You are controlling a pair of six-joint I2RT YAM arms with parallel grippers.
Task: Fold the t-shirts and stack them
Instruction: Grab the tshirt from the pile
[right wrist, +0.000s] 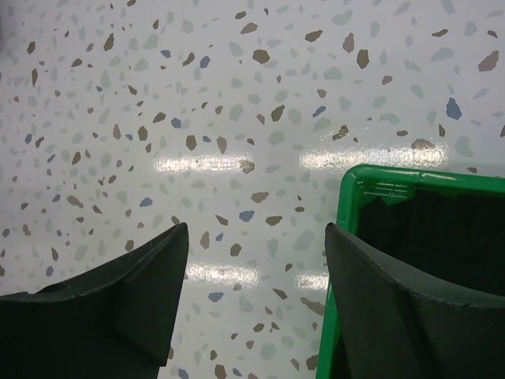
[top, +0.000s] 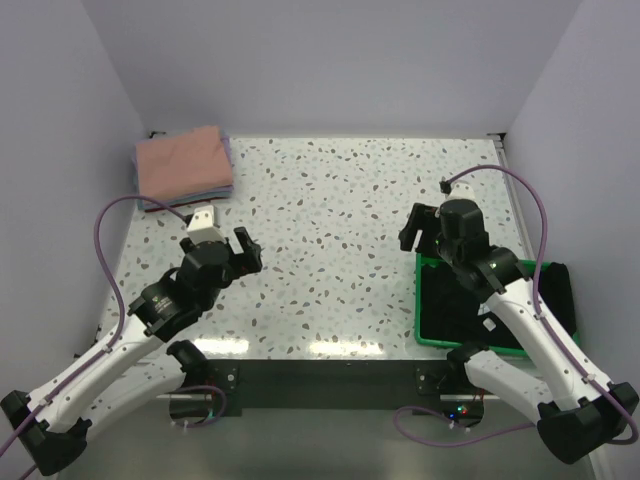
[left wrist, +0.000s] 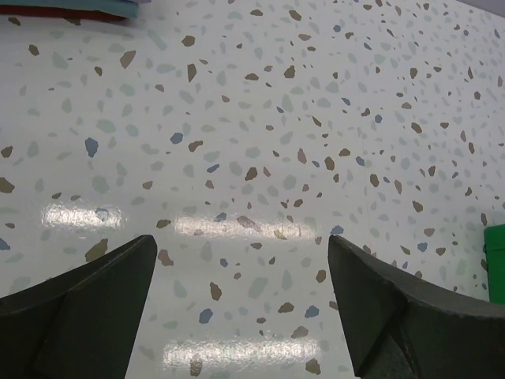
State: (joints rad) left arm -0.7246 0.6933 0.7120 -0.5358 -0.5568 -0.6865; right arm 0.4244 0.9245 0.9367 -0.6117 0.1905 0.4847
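The black t-shirt in the tray (top: 446, 297) is below my right gripper and to its right in the top view, so I need to move my right gripper back and down onto the t-shirt next.
A stack of folded t-shirts (top: 185, 165) lies at the table's far left corner, salmon-pink on top with lavender and bluish edges below; a sliver of the stack (left wrist: 71, 8) shows in the left wrist view. A black t-shirt (top: 500, 305) fills the green tray, partly hidden by my right arm, and the same black t-shirt (right wrist: 442, 229) shows in the right wrist view. My left gripper (top: 247, 252) (left wrist: 241, 245) hovers open over bare table, right of the stack. My right gripper (top: 410, 228) (right wrist: 256, 229) is open and empty, just past the tray's far left corner.
The green plastic tray (top: 428, 300) (right wrist: 371, 178) sits at the near right, and its edge (left wrist: 497, 260) peeks into the left wrist view. White walls close in the speckled table (top: 330, 200) on three sides.
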